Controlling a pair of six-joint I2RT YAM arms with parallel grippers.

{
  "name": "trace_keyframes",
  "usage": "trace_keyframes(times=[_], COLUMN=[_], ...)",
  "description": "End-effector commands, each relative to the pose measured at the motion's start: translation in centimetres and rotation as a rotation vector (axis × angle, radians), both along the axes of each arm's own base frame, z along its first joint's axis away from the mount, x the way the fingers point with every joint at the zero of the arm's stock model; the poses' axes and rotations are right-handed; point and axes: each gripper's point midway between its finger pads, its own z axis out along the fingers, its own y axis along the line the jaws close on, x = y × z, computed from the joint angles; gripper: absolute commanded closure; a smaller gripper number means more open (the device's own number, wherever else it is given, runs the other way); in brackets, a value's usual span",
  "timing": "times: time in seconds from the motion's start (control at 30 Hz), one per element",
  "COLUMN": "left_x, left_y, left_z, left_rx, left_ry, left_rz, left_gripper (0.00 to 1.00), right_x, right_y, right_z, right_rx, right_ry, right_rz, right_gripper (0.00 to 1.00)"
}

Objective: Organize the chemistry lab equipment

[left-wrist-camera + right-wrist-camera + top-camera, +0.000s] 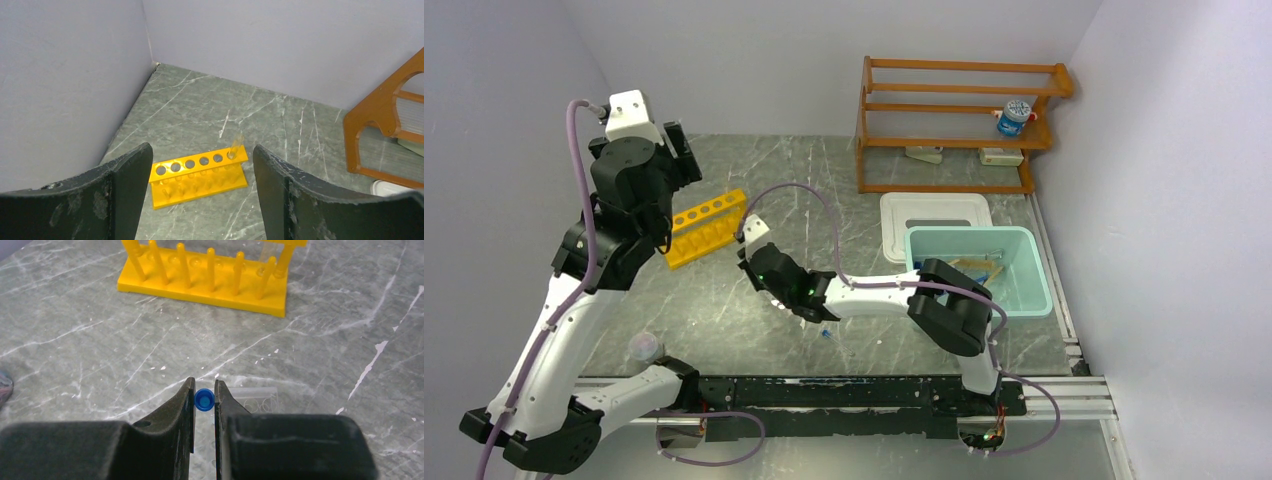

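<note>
My right gripper will next lower the tiny blue-capped tube a little onto the clear tray's far corner [258, 402] and release it, as round holes line the tray.
The yellow holed rack [707, 228] stands at the left of the table, with one clear tube [235, 147] in its end hole. My left gripper [676, 152] is raised above and behind the rack [199, 172], open and empty. My right gripper [752, 262] is low, just right of the rack [205, 282], and is shut on a tiny blue-capped tube [204, 400]. A clear tray [256, 397] lies on the table just behind its right finger. Another tiny blue-capped tube [824, 333] lies under the right arm.
The pale teal tub [1024, 245] stands at the right with tan and blue items inside, its white lid [934, 213] behind it. The orange shelf [959, 125] at the back right holds a blue bottle [1014, 117] with a whitish cap. A small clear rounded item [644, 347] lies near the left arm's base.
</note>
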Motion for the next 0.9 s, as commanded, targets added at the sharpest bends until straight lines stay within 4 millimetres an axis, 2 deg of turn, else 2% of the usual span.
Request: trace_keyframes(times=[0.0, 0.17, 0.33, 0.87], left_x=[-0.4, -0.1, -0.2, -0.5], left_y=[0.4, 0.3, 0.5, 0.8], left_z=[-0.6, -1.0, -1.2, -1.5], left_rx=[0.0, 0.009, 0.01, 0.018], left_ry=[0.006, 0.019, 0.019, 0.022], left_rz=[0.013, 0.016, 0.022, 0.034], left_gripper=[0.23, 0.23, 0.23, 0.22], right_x=[0.9, 0.5, 0.4, 0.4], right_y=[-0.2, 0.3, 0.0, 0.3], right_z=[0.1, -1.1, -2.6, -5.8], right_rx=[0.024, 0.016, -0.012, -0.036], right_ry=[-0.046, -0.022, -0.009, 0.001], right_rz=[-0.058, -0.026, -0.03, -0.025], right_gripper=[0.93, 0.93, 0.93, 0.93])
